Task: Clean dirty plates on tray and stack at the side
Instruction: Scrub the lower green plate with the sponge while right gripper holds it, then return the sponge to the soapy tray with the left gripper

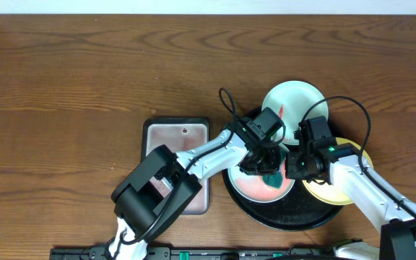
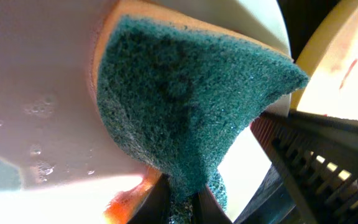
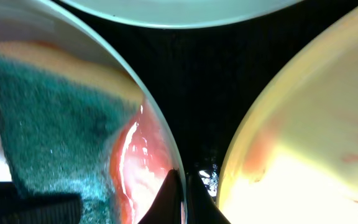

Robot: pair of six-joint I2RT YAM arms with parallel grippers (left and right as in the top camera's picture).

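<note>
Next, my left gripper lifts the green sponge off the plate and swings it over the pan, since the grey metal pan point(image 1: 177, 140) lies plate-free beside the tray.
A pale plate with a red smear point(image 1: 248, 186) lies on the black tray point(image 1: 287, 217). My left gripper point(image 1: 266, 165) is shut on a green sponge point(image 1: 271, 178) with an orange back and presses it on this plate; the left wrist view shows the sponge point(image 2: 191, 99) pinched between the fingers point(image 2: 184, 208). My right gripper point(image 1: 292, 167) is shut on this plate's rim point(image 3: 160, 143), fingers point(image 3: 183, 199) either side of it. A yellow plate point(image 1: 341, 180) with faint red marks lies to the right point(image 3: 303, 149). A mint-white plate point(image 1: 295, 105) with a red streak lies behind point(image 3: 166, 9).
A rectangular grey metal pan point(image 1: 178, 137) sits left of the tray, partly under my left arm. The brown wooden table point(image 1: 85, 79) stretches to the left and back. Black cables loop above both wrists near the mint-white plate.
</note>
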